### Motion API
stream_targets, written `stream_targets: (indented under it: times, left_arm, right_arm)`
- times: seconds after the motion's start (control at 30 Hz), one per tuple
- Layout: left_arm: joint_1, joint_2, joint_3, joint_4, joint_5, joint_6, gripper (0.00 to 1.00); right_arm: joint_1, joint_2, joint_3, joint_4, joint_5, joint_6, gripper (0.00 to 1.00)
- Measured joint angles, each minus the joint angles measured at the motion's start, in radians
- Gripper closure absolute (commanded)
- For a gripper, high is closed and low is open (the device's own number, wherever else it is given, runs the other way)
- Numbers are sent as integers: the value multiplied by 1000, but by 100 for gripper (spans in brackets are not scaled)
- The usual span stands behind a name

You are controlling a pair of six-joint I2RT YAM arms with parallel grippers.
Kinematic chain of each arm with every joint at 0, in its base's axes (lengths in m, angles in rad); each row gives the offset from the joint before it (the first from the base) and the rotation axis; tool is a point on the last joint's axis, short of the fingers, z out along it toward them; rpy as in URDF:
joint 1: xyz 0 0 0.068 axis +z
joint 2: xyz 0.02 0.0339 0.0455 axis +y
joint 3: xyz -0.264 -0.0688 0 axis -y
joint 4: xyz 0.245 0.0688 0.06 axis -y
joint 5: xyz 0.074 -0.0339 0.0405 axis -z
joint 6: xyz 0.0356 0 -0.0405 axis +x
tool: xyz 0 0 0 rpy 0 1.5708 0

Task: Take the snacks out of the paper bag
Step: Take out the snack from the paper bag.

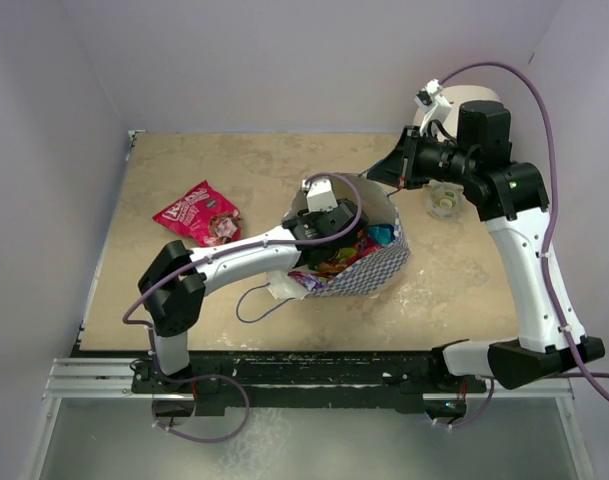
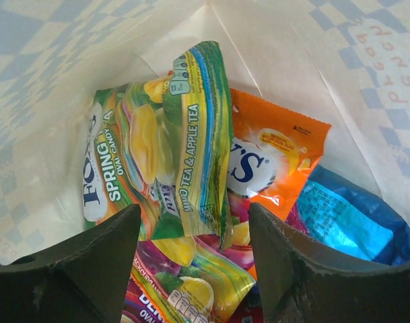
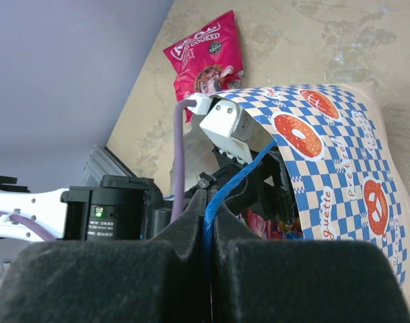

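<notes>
My left gripper should next move its open fingers down to the yellow-green packet (image 2: 191,134), which lies on top of the others below the gripper, and around its folded end (image 2: 197,210), and close them there.
The paper bag (image 1: 382,268), blue-and-white checked, lies mid-table with its mouth held open. My left gripper (image 2: 194,232) is open inside the bag, its fingers either side of a yellow-green candy packet (image 2: 191,134). An orange packet (image 2: 265,168), a blue packet (image 2: 346,219) and a purple packet (image 2: 184,282) lie around it. My right gripper (image 3: 209,202) is shut on the bag's blue cord handle (image 3: 235,182) and holds it up. A red-pink snack packet (image 1: 197,213) lies on the table left of the bag; it also shows in the right wrist view (image 3: 206,57).
A large white cylinder (image 1: 462,110) and a small clear round object (image 1: 444,200) stand at the back right. The bag's other cord handle (image 1: 252,303) loops on the table near my left arm. Grey walls close in the sides and back.
</notes>
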Motion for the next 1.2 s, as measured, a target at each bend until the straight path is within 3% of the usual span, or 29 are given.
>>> stream_targets:
  times: [0.1, 0.2, 0.37, 0.47, 0.63, 0.9, 1.2]
  left_arm:
    - [2, 23, 6, 6, 1, -2, 34]
    - [10, 65, 13, 10, 9, -3, 45]
    - [16, 95, 19, 21, 33, 24, 86]
    - [26, 86, 21, 4, 44, 60, 100]
    - [37, 16, 21, -59, 105, 129, 100]
    - [42, -272, 24, -60, 356, 315, 100]
    - [51, -421, 154, -182, 500, 428, 100]
  right_arm:
    - [0, 4, 12, -17, -1, -3, 100]
    - [0, 8, 21, -25, -1, -7, 100]
    - [0, 10, 26, -28, -2, -14, 100]
    - [0, 9, 25, -28, 0, -20, 100]
    - [0, -17, -12, -19, 4, -23, 100]
    - [0, -63, -32, -13, 73, -42, 100]
    - [0, -114, -108, 61, 135, -5, 100]
